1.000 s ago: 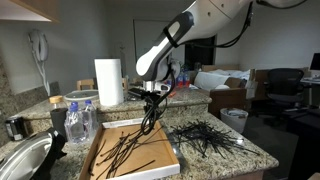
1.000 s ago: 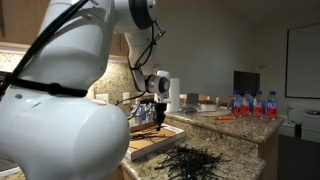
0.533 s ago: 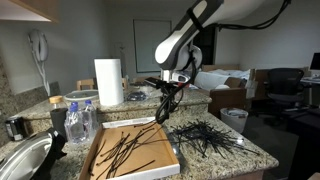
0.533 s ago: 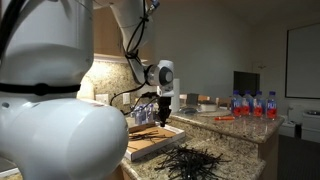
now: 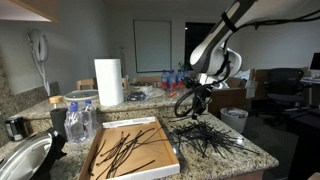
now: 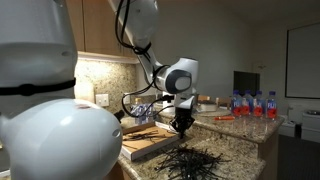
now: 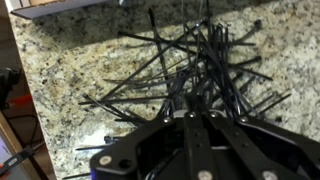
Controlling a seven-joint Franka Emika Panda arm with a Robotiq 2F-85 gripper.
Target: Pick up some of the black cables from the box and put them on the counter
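Note:
My gripper is over the spread pile, and the bunch of black zip ties still hangs near the box's edge, so it will move away from the box and a little lower over the pile to release the bunch.
My gripper hangs above the counter, to the right of the box. It is shut. Directly under it a spread pile of black zip ties lies on the granite; the pile and the gripper show in both exterior views. More zip ties lie on the box's brown floor. In the wrist view the gripper sits with its jaws together over the pile, strands fanning out past the tips.
A paper towel roll stands behind the box, and a pack of plastic bottles to its left. A round metal bowl sits at the near left. Water bottles stand on the far counter.
The gripper has moved right, from above the box to above the pile on the counter. It stayed shut.

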